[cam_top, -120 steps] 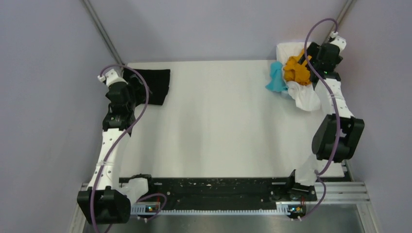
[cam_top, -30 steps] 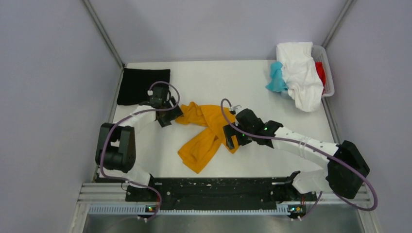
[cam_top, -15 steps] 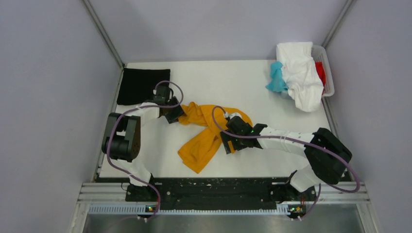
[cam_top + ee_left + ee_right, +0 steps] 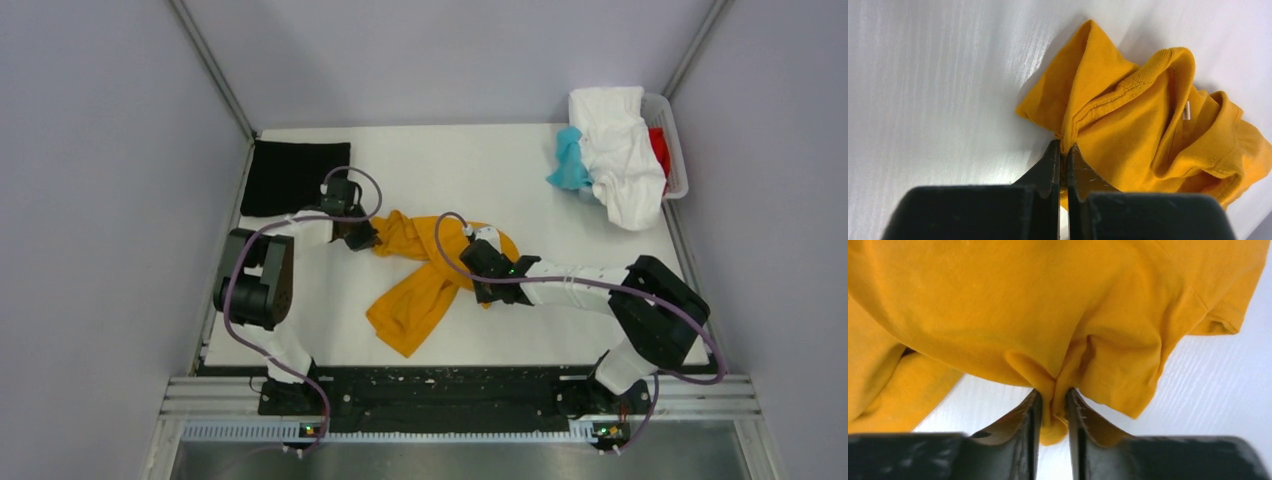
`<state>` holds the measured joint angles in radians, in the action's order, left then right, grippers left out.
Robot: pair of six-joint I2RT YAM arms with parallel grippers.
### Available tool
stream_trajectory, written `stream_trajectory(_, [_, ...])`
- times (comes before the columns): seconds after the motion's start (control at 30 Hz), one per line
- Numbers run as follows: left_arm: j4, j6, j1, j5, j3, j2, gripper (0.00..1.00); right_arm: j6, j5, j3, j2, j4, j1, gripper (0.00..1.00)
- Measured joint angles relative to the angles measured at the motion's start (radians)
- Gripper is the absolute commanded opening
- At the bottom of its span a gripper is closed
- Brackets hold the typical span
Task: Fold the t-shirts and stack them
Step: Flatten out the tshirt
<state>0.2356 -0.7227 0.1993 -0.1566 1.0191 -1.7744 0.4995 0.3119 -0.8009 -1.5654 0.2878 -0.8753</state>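
My left gripper rises high next, then lowers outward partway and releases the cloth while still well above the tabletop near the black t-shirt, since the mustard-orange t-shirt (image 4: 425, 270) lies crumpled.
A mustard-orange t-shirt (image 4: 425, 270) lies crumpled in the middle of the white table (image 4: 560, 330). My left gripper (image 4: 365, 240) is at its left end, shut on a hem edge of the orange cloth (image 4: 1108, 115), which is pinched between the black fingers (image 4: 1050, 167). At the shirt's right side my right gripper (image 4: 480, 278) is shut on a bunched fold of the same shirt (image 4: 1058, 330), with cloth squeezed between its fingers (image 4: 1030, 415). A black t-shirt (image 4: 290, 175) lies folded flat at the back left corner.
A white basket (image 4: 680, 150) at the back right corner holds a white t-shirt (image 4: 620, 150), a teal one (image 4: 570, 160) hanging over its left side, and a red one (image 4: 660, 150). Grey walls stand close on both sides.
Both grippers have closed from open onto the orange t-shirt. The left one moved slightly back and right to the shirt's end; the right one slid left into the shirt's right side.
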Motion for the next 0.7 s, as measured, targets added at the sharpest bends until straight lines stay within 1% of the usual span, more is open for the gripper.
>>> stream_trajectory(0.07, [0.01, 0.008, 0.002, 0.021, 0.0, 0.007, 0.0, 0.009, 0.015, -0.002, -0.002, -0.007, 0.0, 0.02])
stream_trajectory(0.1, [0.018, 0.01, 0.002, 0.03, 0.0, 0.011, 0.0, 0.018, 0.025, -0.002, -0.002, -0.006, 0.0, 0.0])
stream_trajectory(0.27, [0.091, 0.029, 0.002, 0.098, 0.032, 0.074, 0.0, 0.012, 0.091, -0.027, 0.031, 0.046, 0.0, 0.0])
stream_trajectory(0.4, [0.111, 0.061, 0.002, 0.159, 0.093, 0.18, 0.0, -0.029, 0.14, -0.101, 0.132, 0.08, 0.017, 0.0])
stream_trajectory(0.57, [0.111, 0.117, 0.002, 0.231, 0.208, 0.343, 0.0, -0.121, 0.2, -0.262, 0.27, 0.066, 0.084, 0.0])
stream_trajectory(0.7, [0.109, 0.16, 0.002, 0.275, 0.316, 0.452, 0.0, -0.226, 0.261, -0.416, 0.318, 0.045, 0.105, 0.0])
